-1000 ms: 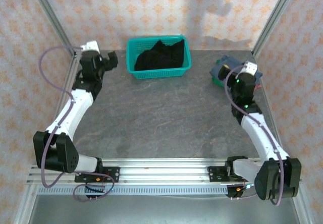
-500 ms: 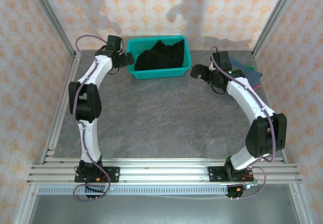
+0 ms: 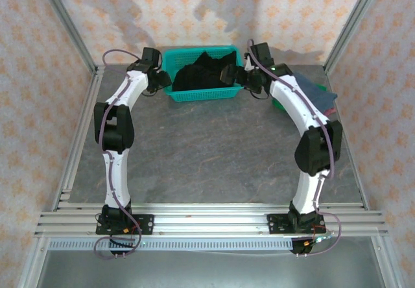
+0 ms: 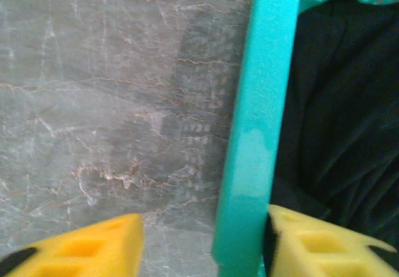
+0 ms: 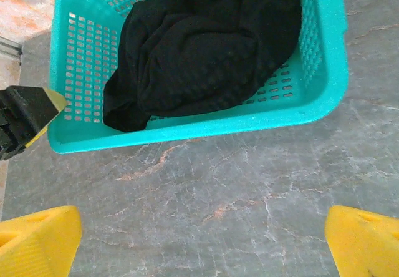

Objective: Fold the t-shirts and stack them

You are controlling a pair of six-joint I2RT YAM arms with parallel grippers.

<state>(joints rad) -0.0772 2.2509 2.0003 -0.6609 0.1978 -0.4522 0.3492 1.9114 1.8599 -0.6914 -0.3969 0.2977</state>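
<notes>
Next, my right gripper reaches across the basket's rim and down onto the t-shirt's exposed crumpled folds, as the black t-shirt (image 3: 206, 71) lies below it, toward the left gripper.
A large black t-shirt (image 3: 206, 71) lies crumpled inside the teal mesh basket (image 3: 201, 95) at the back of the table. My left gripper (image 3: 165, 80) straddles the basket's left rim (image 4: 255, 133). Its inner finger (image 4: 312, 246) touches the rim beside the black t-shirt (image 4: 336, 102), while its outer finger (image 4: 93, 252) stands off with a gap, so the left gripper (image 4: 206, 227) is still closing. My right gripper (image 3: 228, 74) hovers wide open by the basket's right end, its fingers over bare table (image 5: 204, 227), with the basket (image 5: 187, 133) and black t-shirt (image 5: 206, 46) ahead. Folded slate-blue t-shirts (image 3: 318, 96) lie at the back right.
A green edge (image 3: 279, 104) and a maroon edge (image 3: 332, 111) peek from under the folded pile. Metal frame posts (image 3: 68, 28) and patterned walls close in the table. The grey marble tabletop (image 3: 207, 152) stretches between the arms.
Both arms have swung in from the table's sides to the basket. The left gripper's jaws have narrowed around the basket's rim. The right gripper has stayed wide open.
</notes>
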